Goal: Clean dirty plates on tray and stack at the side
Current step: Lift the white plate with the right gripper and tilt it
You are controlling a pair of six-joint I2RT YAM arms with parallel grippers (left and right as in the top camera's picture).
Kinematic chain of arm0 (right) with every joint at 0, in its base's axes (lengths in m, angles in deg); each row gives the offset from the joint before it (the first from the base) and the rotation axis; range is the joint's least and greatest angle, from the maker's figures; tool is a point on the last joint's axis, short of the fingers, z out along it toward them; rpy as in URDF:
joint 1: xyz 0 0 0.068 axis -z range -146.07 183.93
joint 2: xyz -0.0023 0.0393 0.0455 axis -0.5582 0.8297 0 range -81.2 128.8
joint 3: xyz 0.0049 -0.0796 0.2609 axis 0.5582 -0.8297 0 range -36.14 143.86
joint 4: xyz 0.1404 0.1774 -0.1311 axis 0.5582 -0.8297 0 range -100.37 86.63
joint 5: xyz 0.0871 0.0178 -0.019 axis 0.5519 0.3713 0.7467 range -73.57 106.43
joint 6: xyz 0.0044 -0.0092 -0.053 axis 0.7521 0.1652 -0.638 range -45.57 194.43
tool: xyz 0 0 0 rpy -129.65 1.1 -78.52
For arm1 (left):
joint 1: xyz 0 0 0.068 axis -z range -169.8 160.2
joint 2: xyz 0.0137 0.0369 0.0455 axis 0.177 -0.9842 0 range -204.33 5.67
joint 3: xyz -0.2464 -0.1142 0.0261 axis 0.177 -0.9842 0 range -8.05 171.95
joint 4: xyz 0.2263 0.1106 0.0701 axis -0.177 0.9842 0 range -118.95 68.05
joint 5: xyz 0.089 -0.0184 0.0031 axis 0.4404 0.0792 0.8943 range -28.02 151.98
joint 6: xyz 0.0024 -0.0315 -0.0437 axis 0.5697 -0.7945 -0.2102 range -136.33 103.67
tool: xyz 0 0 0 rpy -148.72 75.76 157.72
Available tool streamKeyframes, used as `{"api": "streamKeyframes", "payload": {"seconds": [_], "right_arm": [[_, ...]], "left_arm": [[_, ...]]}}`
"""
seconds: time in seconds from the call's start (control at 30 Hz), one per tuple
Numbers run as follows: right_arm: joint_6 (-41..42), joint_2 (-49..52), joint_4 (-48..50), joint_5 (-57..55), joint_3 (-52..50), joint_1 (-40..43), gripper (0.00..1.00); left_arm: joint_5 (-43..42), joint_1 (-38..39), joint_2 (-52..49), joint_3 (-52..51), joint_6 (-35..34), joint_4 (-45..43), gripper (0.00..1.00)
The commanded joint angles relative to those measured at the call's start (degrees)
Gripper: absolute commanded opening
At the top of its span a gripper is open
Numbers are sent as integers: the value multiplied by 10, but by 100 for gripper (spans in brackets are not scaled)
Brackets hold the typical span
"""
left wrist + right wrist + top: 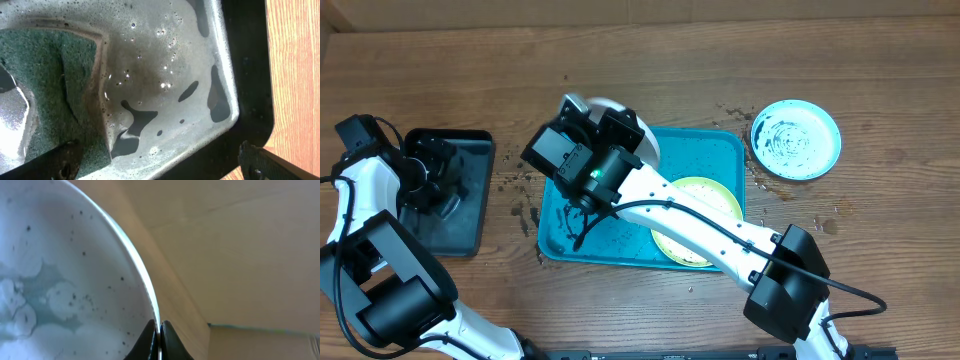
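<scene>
The light blue plate (796, 140) already lies beside the tray, so next I will swing my right gripper to the right in the overhead view and down, and let go onto that plate.
My right gripper (159, 335) is shut on the rim of the white plate (65, 280), whose inside carries black specks and wet smears. In the overhead view it holds this plate (645, 138) tilted up over the far left corner of the turquoise tray (725, 150). The yellow-green plate (705, 195) lies on the tray, partly under the right arm. The light blue plate (796, 140), smeared dark, lies on the table to the right of the tray. My left gripper (160, 167) is open over the black tray, next to a green sponge (50, 85).
The smaller black tray (470, 230) stands at the left and holds soapy water (165, 70). Dark crumbs (520, 195) are scattered on the wooden table between the two trays and near the turquoise tray's far right corner.
</scene>
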Motion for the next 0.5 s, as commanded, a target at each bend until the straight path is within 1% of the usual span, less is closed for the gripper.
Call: {"api": "streamKeyframes", "payload": {"seconds": [0.0,0.03,0.07,0.1,0.13,0.17,0.2,0.23,0.27,0.33,0.37,0.47], "right_arm": [[-8,0,-24,160,16,-1,4],[-53,0,-58,269,16,0,4],[-80,0,-75,313,16,0,4],[-66,0,-79,299,16,2,4],[-30,0,-74,249,16,3,4],[33,-2,-61,161,16,9,4],[75,-4,-54,112,16,18,4],[84,-7,-54,106,16,23,4],[113,-16,-55,118,19,44,4],[153,-31,-64,170,26,83,4],[176,-44,-76,230,34,117,3],[194,-77,-98,420,45,221,4]], "left_arm": [[-4,3,-4,-5,5,0,100],[-4,3,-4,-5,5,0,100],[-4,3,-4,-5,5,0,100],[-4,3,-4,-5,5,0,100],[-4,3,-4,-5,5,0,100],[-4,3,-4,-5,5,0,100],[-4,3,-4,-5,5,0,100],[-4,3,-4,-5,5,0,100],[-4,3,-4,-5,5,0,100],[-4,3,-4,-5,5,0,100],[-4,3,-4,-5,5,0,100],[-4,3,-4,-5,5,0,100]]}}
